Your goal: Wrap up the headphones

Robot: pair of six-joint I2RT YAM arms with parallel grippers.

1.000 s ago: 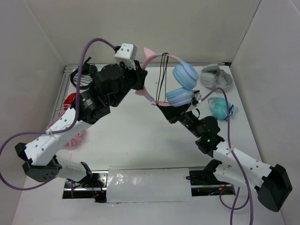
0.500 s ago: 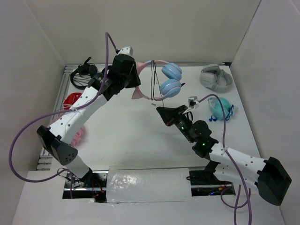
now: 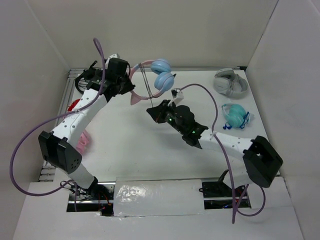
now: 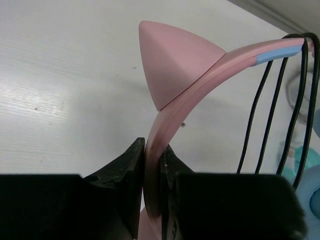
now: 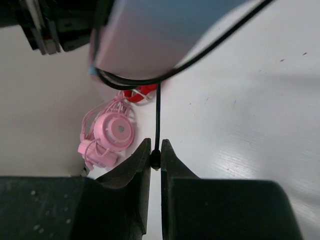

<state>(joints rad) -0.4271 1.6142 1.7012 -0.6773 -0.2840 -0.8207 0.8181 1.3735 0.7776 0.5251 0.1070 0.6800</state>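
I will carry the plug end of the cable down and outward with my right gripper to the far side (image 3: 182, 84) of the table, beside the ear cups, because the cable is looped round the headband.
The headphones (image 3: 163, 73) have a thin pink cat-ear headband (image 4: 175, 65), light-blue ear cups and a thin black cable (image 4: 270, 115) looped several times round the band. They hang above the table's far side. My left gripper (image 3: 128, 86) is shut on the headband just below a cat ear, as the left wrist view (image 4: 152, 165) shows. My right gripper (image 3: 150, 111) is below and to the right of it, shut on the plug end of the cable (image 5: 158, 120), which runs taut up to the band. The right gripper (image 5: 155, 159) pinches the plug between its fingertips.
Grey-white headphones (image 3: 231, 81) and teal headphones (image 3: 235, 115) lie at the far right. At the left edge a wire rack (image 3: 62, 112) holds black headphones (image 3: 86, 80), a red item (image 3: 75, 105) and pink headphones (image 3: 82, 142), which also show in the right wrist view (image 5: 112, 132).
Both arms have swung left and down. The headphones moved left with the left gripper, and the right gripper followed with the cable end still pinched.
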